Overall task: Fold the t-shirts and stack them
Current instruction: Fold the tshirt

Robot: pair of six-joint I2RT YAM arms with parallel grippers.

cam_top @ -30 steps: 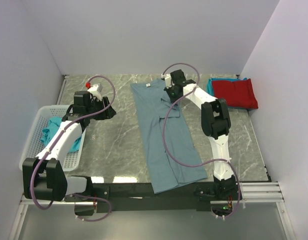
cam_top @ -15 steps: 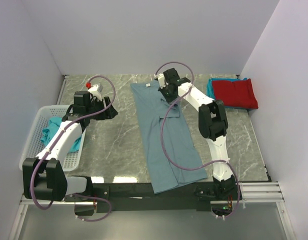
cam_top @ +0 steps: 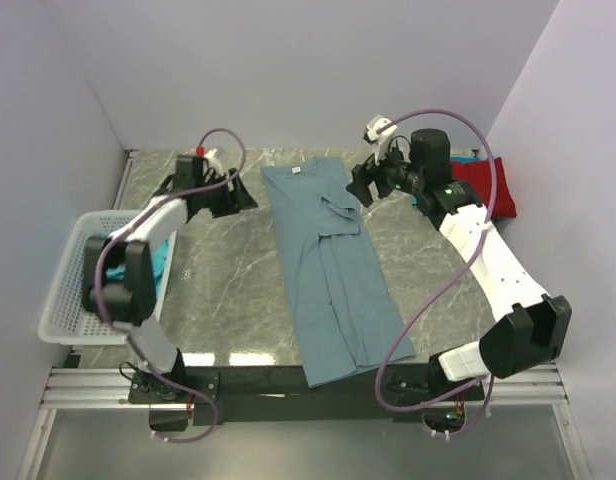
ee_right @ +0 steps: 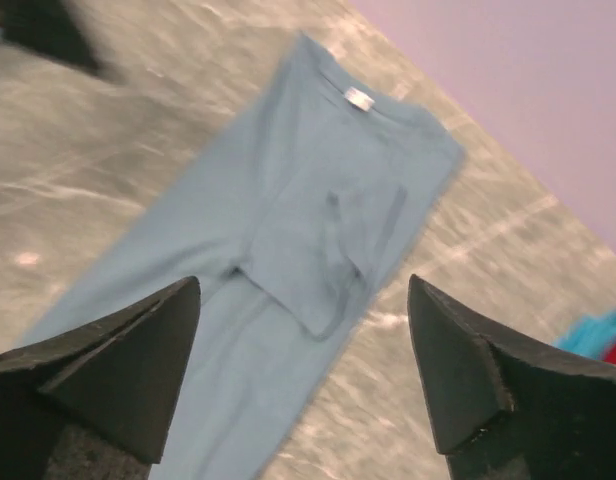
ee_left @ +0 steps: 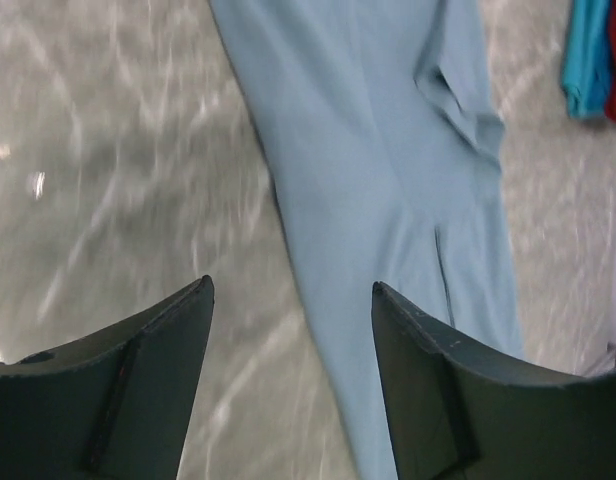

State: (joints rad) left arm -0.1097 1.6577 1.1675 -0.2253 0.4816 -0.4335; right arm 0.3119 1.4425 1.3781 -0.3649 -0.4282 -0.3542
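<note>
The slate t-shirt's near corner lies below the robot's right gripper, nearer the robot's base and to the right in the top view, so the gripper should draw back and down onto that corner next.
A large slate blue-grey t-shirt (cam_top: 328,270) lies folded into a long strip down the middle of the table, one sleeve tucked onto its upper part. My left gripper (cam_top: 248,198) hovers open just left of the shirt's upper edge; in its wrist view the gripper (ee_left: 290,288) holds nothing and the shirt (ee_left: 388,200) lies below. My right gripper (cam_top: 360,188) hangs open above the shirt's upper right side, its gripper (ee_right: 304,285) empty over the folded sleeve (ee_right: 318,270). A red t-shirt (cam_top: 493,178) lies folded at the back right, partly behind my right arm.
A white basket (cam_top: 63,290) sits at the left edge with a teal t-shirt (cam_top: 164,262) in it, partly hidden by my left arm. A teal t-shirt (ee_right: 598,335) lies under the red one. Walls close in the back and sides.
My right gripper opened, let go of the blue-grey shirt's sleeve and drew back to the right and up. My left gripper began closing and moved right toward the shirt's left edge.
</note>
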